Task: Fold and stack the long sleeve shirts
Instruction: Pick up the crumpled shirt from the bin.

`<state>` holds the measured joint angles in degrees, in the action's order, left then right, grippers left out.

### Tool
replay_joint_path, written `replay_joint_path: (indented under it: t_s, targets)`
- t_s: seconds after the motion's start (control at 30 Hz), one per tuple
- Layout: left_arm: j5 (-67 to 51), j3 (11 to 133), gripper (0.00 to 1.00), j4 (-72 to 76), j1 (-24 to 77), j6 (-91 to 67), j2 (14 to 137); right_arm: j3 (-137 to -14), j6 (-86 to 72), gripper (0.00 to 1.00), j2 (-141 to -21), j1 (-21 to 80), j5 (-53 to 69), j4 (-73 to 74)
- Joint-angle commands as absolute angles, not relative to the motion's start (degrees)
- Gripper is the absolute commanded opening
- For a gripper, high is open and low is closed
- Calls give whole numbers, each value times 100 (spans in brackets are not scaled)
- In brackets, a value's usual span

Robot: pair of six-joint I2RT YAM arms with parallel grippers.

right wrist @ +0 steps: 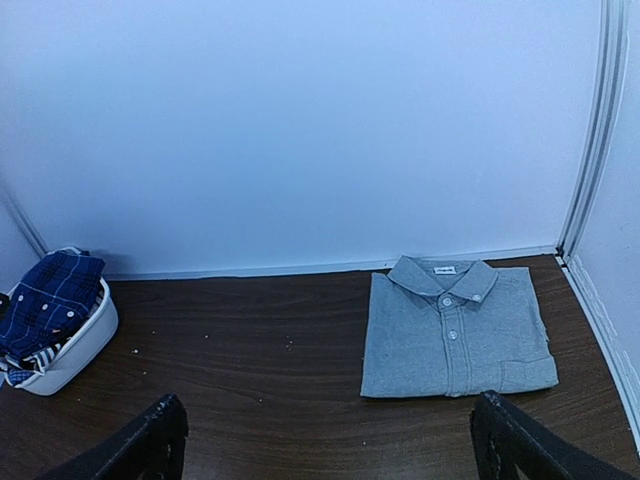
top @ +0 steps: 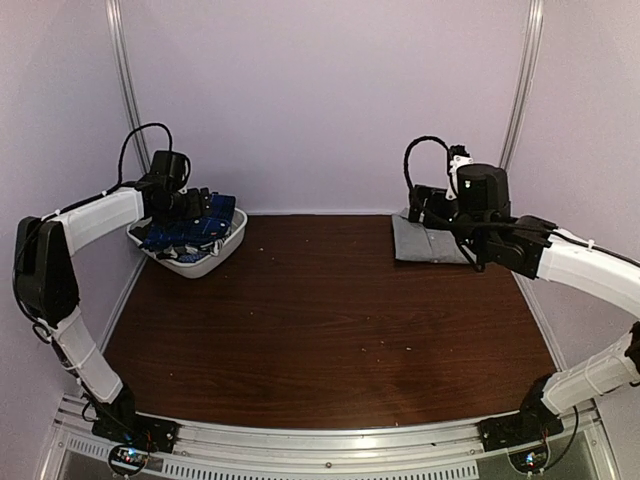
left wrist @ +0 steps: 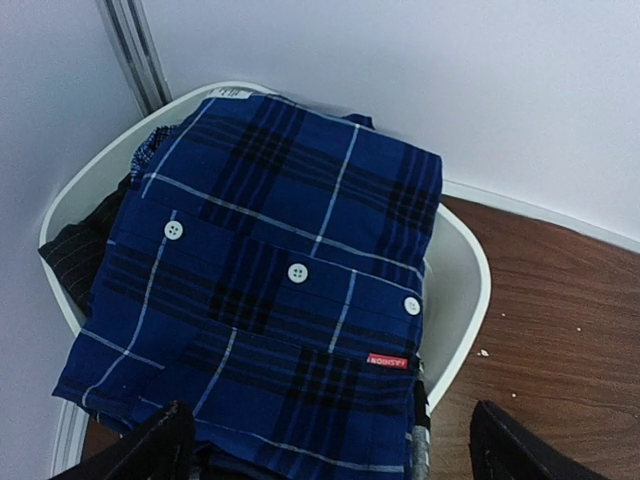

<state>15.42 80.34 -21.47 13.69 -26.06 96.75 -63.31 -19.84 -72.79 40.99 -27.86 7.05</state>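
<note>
This royal-blue shirt lies on top there, so my open left gripper next needs to move down toward the white basket [left wrist: 465, 300], onto the plaid cloth beside the white buttons.
A royal-blue plaid shirt [left wrist: 270, 280] with white buttons lies on top in the white basket [left wrist: 465, 300] at the back left of the table. A dark checked cloth [left wrist: 75, 255] shows under it at the basket's left. My left gripper [left wrist: 325, 445] hovers open just above the plaid shirt's near edge, holding nothing. A plain grey shirt [right wrist: 455, 330] lies folded flat, collar towards the wall, at the back right [top: 425, 240]. My right gripper [right wrist: 330, 445] is open over bare table in front of the grey shirt's left side.
The brown wooden table [top: 330, 310] carries small pale crumbs. Walls close in the back and both sides; a metal corner post [left wrist: 135, 50] stands behind the basket. The basket [top: 215, 255] sits against the left wall.
</note>
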Motion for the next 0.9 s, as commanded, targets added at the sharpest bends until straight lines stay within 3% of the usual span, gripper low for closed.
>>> replay_joint_path:
  t_s: [0.0,0.37,0.53,0.63,0.73,0.87]
  targets:
    - [1254,8450,98,-2411,1045,-2751,10169,-6416,-1781,100,-7014,4067,-2458,645]
    - [897,8945,97,-2331,528,-2742,11376,-6108,-1781,100,-6737,4069,-2155,501]
    - [977,9450,88,-2464,393,-2641,11980,-6069,-1897,100,-6715,4068,-2046,560]
    - [1181,9613,77,-2539,365,-2602,12186,-6062,-1936,100,-6707,4068,-1974,570]
    - [1252,9613,60,-2455,340,-2597,12265,-6092,-1966,100,-6682,4068,-1975,647]
    - [1181,9778,26,-2495,322,-2576,12366,-6024,-2022,100,-6621,4065,-2002,641]
